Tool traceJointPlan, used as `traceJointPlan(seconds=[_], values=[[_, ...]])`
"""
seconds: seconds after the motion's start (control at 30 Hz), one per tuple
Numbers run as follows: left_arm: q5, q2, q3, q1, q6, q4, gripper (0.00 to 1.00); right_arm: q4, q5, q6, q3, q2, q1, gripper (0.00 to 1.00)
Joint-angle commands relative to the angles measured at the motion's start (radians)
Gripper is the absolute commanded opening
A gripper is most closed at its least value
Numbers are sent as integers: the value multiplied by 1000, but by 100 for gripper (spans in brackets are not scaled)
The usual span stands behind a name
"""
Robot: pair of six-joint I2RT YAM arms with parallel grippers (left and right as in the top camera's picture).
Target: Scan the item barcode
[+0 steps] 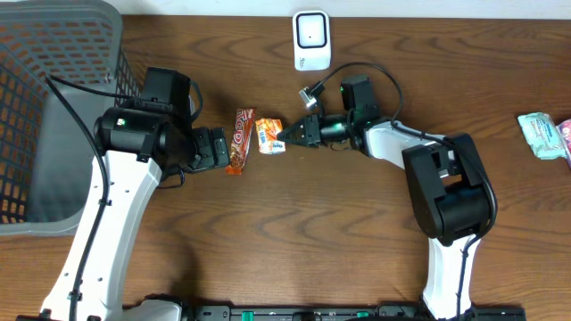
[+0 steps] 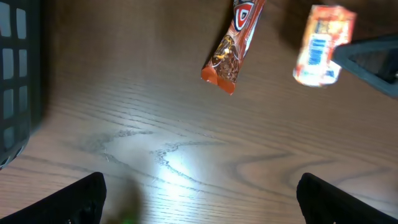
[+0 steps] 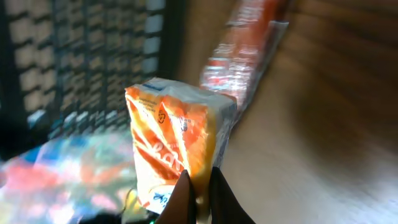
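The packet in my right gripper hangs short of the white scanner (image 1: pixel 312 40), so next I will move it outward to the wood by the scanner's near end (image 1: pixel 331 92) and let it go.
A small orange and white packet (image 1: pixel 270 135) hangs just above the table's middle, pinched at its edge by my right gripper (image 1: pixel 287 134). In the right wrist view the two fingers are shut tight on the packet's (image 3: pixel 177 140) lower edge, the right gripper (image 3: pixel 200 199) at the bottom of the frame. The left wrist view shows the packet (image 2: pixel 322 45) at top right, a white panel with blue print facing that camera. My left gripper (image 2: pixel 199 208) stands wide open over bare wood, holding nothing, left of the packet (image 1: pixel 214 147). A white scanner (image 1: pixel 312 40) stands at the back centre.
An orange-brown snack bar (image 1: pixel 240 141) lies flat just left of the held packet. A dark mesh basket (image 1: pixel 53 107) fills the far left. A pale green pack (image 1: pixel 542 134) lies at the right edge. A cable loops over the right arm (image 1: pixel 357 71).
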State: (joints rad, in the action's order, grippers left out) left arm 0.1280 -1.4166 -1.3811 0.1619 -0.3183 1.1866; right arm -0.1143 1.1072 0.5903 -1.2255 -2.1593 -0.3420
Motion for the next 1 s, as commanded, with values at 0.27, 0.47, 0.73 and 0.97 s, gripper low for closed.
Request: traceJointPlan(seconds=[0.27, 0.47, 0.73, 0.97], values=[[-6, -3, -3, 1, -13, 5, 98, 269, -616, -76, 2, 124, -15, 1], [-6, -3, -3, 1, -13, 5, 98, 263, -880, -82, -22, 263, -25, 1], [-6, -3, -3, 1, -13, 5, 98, 228, -1257, -148, -174, 264, -48, 1], [-6, -3, -3, 1, -13, 5, 98, 330, -1264, -213, -501, 106, -48, 1]])
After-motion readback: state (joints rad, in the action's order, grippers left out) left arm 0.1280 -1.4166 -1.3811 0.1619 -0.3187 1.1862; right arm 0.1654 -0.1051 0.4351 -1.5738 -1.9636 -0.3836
